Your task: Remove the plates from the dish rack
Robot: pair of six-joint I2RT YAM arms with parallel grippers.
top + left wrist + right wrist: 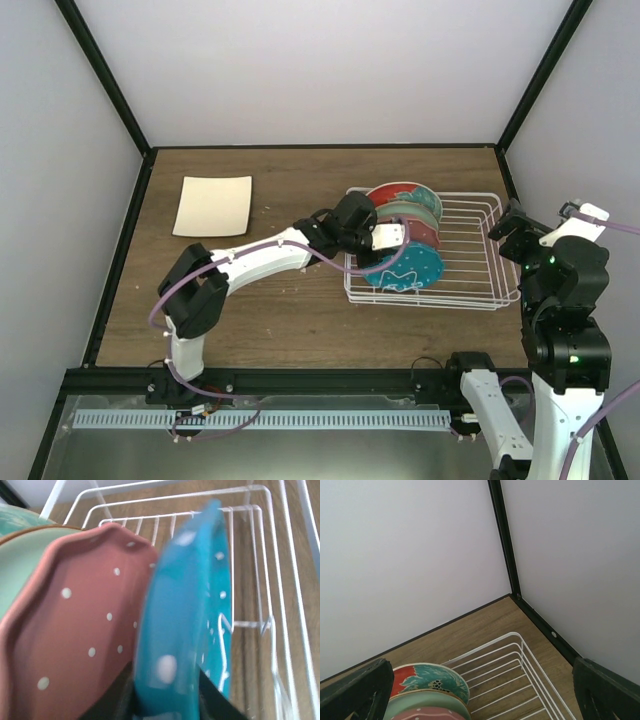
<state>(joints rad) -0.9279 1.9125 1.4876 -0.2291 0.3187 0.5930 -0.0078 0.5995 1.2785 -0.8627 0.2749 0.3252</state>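
Note:
My left gripper is to lift next and cross to the left in the top view to bare tabletop beside the beige square plate, then lower and release.
The white wire dish rack (470,250) sits right of centre. In it stand the blue polka-dot plate (405,268) nearest, then the pink polka-dot scalloped plate (420,232), the mint green plate (410,212) and the large red-and-teal plate (395,193). My left gripper (392,238) is shut on the rim of the blue polka-dot plate (185,625), with the pink plate (80,635) beside it. The beige square plate (213,205) lies flat on the table at the far left. My right gripper (515,225) is open and empty by the rack's right end. The small dark red floral plate is hidden.
The right wrist view shows the rack's far corner (520,650), the red-and-teal plate's top (427,680) and the enclosure's back walls. A black frame post (502,535) runs up the corner.

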